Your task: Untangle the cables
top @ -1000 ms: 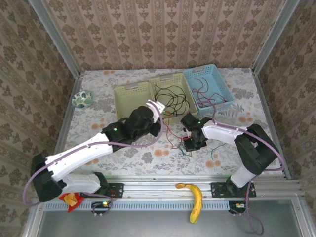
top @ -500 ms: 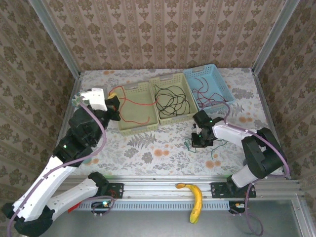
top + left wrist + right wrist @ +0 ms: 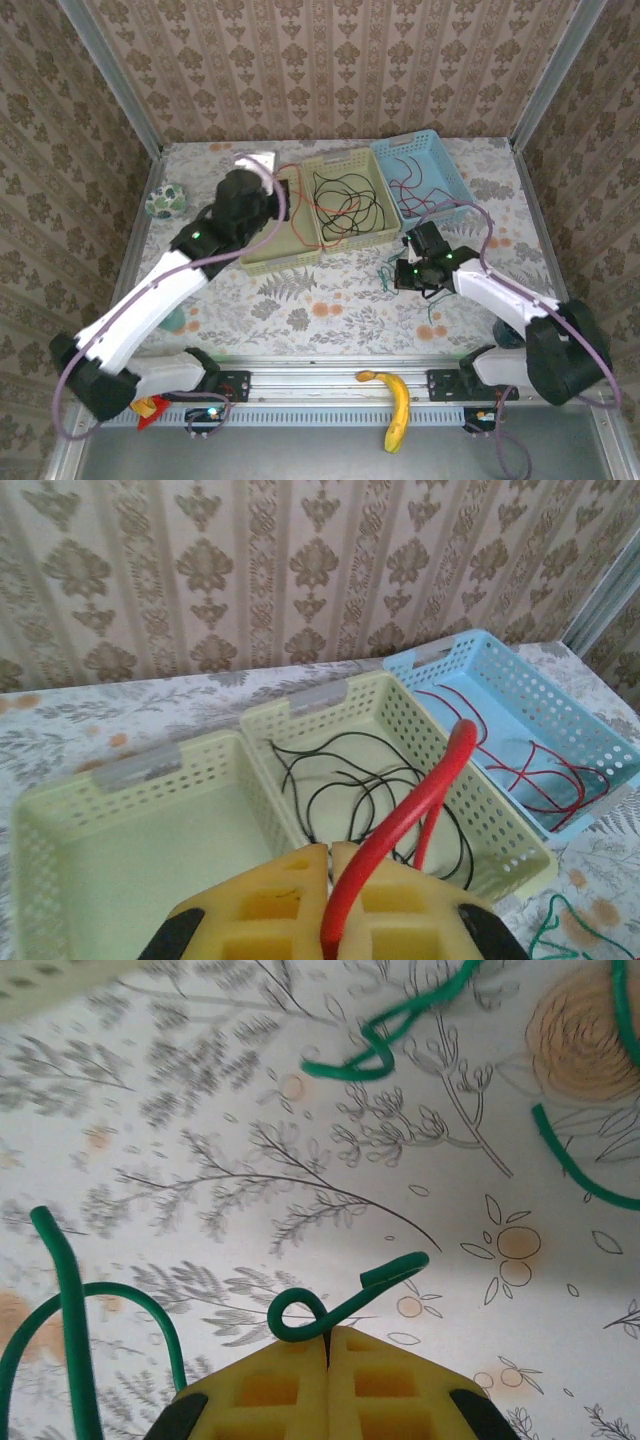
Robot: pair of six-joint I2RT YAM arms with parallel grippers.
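Observation:
The left gripper will sweep across and release the red cable [image 3: 298, 205] over the blue basket, because the other red cables lie beyond the middle basket from the gripper.
My left gripper [image 3: 262, 168] hangs high over the left pale-green basket [image 3: 262, 248]. In the left wrist view it [image 3: 330, 848] is shut on the red cable [image 3: 410, 825]. That red cable [image 3: 298, 205] trails down across the basket walls toward the middle basket [image 3: 372, 238]. The black cable [image 3: 345, 205] lies looped inside the middle basket [image 3: 500, 830]. On the tablecloth, my right gripper [image 3: 399, 276] is shut on the green cable [image 3: 300, 1318], pinching it [image 3: 328, 1334] just beside a small loop. More green cable [image 3: 431, 306] curls on the table next to it.
The blue basket [image 3: 446, 208] at back right holds thin red wires [image 3: 520, 775]. The left basket's floor [image 3: 130, 850] is bare. A green-white ball [image 3: 165, 200] sits at far left. A banana [image 3: 396, 406] lies on the front rail.
My left arm moved up to above the left and middle baskets, carrying the red cable up with it. The right gripper shifted slightly with the green cable.

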